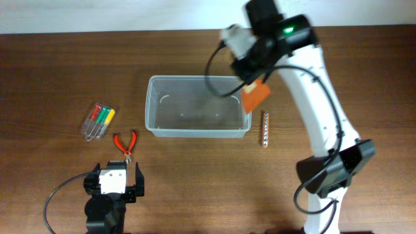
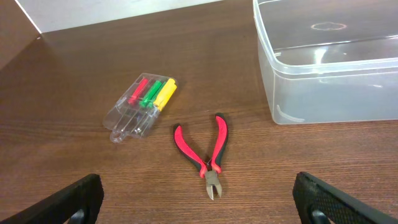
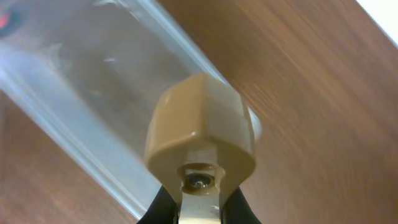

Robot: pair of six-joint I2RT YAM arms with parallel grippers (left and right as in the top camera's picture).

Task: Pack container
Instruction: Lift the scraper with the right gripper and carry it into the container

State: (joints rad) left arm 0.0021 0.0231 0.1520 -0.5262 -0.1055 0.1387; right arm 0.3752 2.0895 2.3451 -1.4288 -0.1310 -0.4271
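The tool's orange blade still overhangs the rim at the container's end, so my right gripper moves next. It goes left in the overhead view, then down into the clear container (image 3: 118,78).
The clear container (image 1: 195,132) stands mid-table and looks empty; it also shows in the left wrist view (image 2: 323,93) and blurred in the right wrist view (image 3: 74,93). My right gripper (image 1: 251,83) is shut on an orange tool (image 1: 256,96) and holds it above the container's right end. In the right wrist view the fingers (image 3: 199,213) clamp the tool's narrow pale stem, just below its tan faceted end (image 3: 200,134). My left gripper (image 1: 117,171) is open and empty near the front left edge, its fingers (image 2: 199,200) apart just in front of the red-handled pliers (image 2: 206,152).
A small clear pack of red, green and yellow screwdrivers (image 1: 98,121) lies left of the container, also in the left wrist view (image 2: 142,104). The red pliers (image 1: 125,143) lie in front of it. A narrow strip of bits (image 1: 265,129) lies right of the container.
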